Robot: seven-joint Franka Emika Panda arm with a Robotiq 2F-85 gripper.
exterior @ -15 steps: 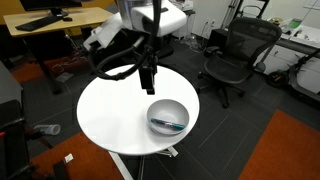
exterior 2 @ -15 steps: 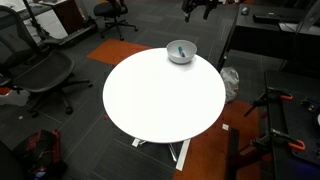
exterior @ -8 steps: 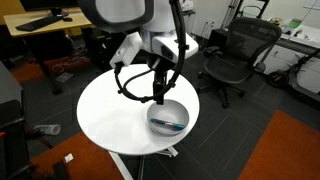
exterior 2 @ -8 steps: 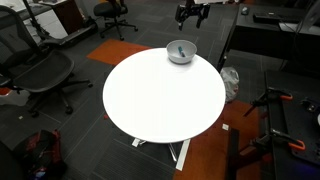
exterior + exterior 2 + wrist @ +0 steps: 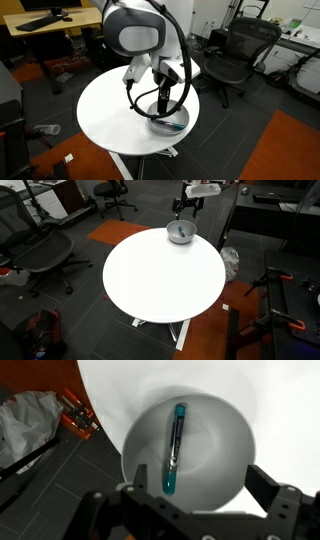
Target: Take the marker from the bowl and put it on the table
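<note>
Next, before grabbing the marker, my gripper comes down into the grey bowl, its open fingers on either side of the marker's dark body (image 5: 170,125) (image 5: 175,448).
The marker (image 5: 174,448), dark with teal-blue ends, lies flat inside the grey bowl (image 5: 225,435) in the wrist view. The bowl stands near the edge of the round white table (image 5: 105,110) in both exterior views; it also shows in an exterior view (image 5: 181,234). My gripper (image 5: 195,485) hangs open just above the bowl, its two fingers spread on either side of the marker's near end, touching nothing. In an exterior view the gripper (image 5: 163,100) partly hides the bowl (image 5: 176,122). In an exterior view the gripper (image 5: 183,214) is low over the bowl.
Black office chairs (image 5: 232,55) stand beyond the table, another chair (image 5: 38,250) to one side. Wooden desks (image 5: 55,22) stand behind. The floor is dark carpet with an orange patch (image 5: 285,150). A crumpled bag (image 5: 30,422) lies on the floor below the table edge.
The arm has come down and across from above the table to just over the bowl. The gripper stays open. The marker and bowl have not moved.
</note>
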